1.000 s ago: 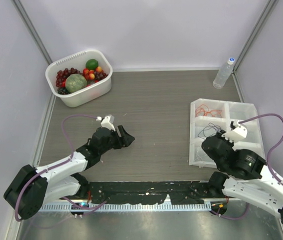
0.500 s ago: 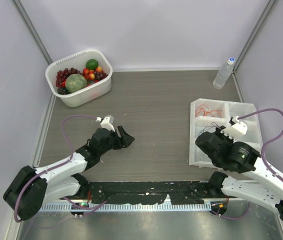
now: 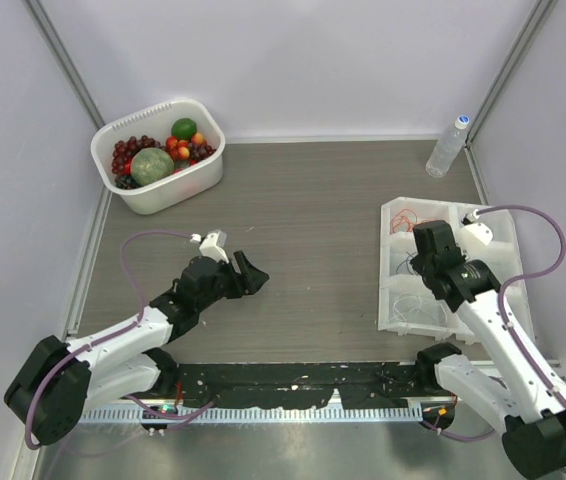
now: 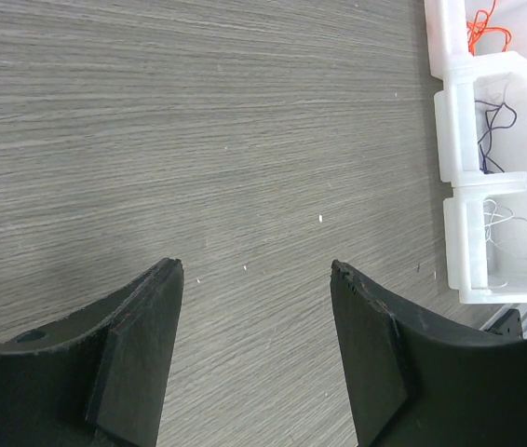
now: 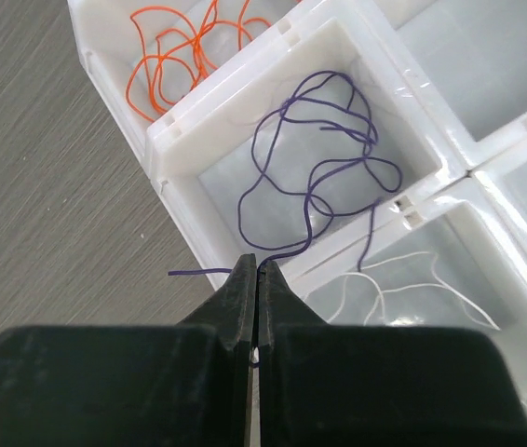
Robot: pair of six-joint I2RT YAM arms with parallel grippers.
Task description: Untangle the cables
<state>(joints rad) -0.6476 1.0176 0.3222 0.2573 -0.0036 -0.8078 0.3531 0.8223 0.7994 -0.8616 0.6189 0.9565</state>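
Observation:
The purple wire's loose end reaches out past the tray's side, so my right gripper will next go down slightly outward over the tray's middle section [image 3: 403, 265] [image 5: 291, 188] and open.
A white compartment tray [image 3: 395, 320] sits at the right of the table. In the right wrist view, a purple wire [image 5: 315, 177] loops in the middle compartment, an orange wire [image 5: 175, 51] lies in the far one, and a white wire [image 5: 403, 289] in the near one. My right gripper [image 5: 257, 265] is shut on the purple wire's near end, above the tray's left wall [image 5: 166, 140]; a short tail sticks out left. From above, the right gripper [image 3: 425, 240] hovers over the tray. My left gripper [image 3: 248, 272] is open and empty above bare table, as the left wrist view [image 4: 256, 270] shows.
A white basket of fruit [image 3: 158, 155] stands at the back left. A water bottle [image 3: 447, 146] stands at the back right. A black rail [image 3: 293, 385] runs along the table's near edge. Walls close in on both sides.
My right arm has stretched out and come down, carrying its gripper from the tray's near part to above the middle-left compartment. The left arm has not moved.

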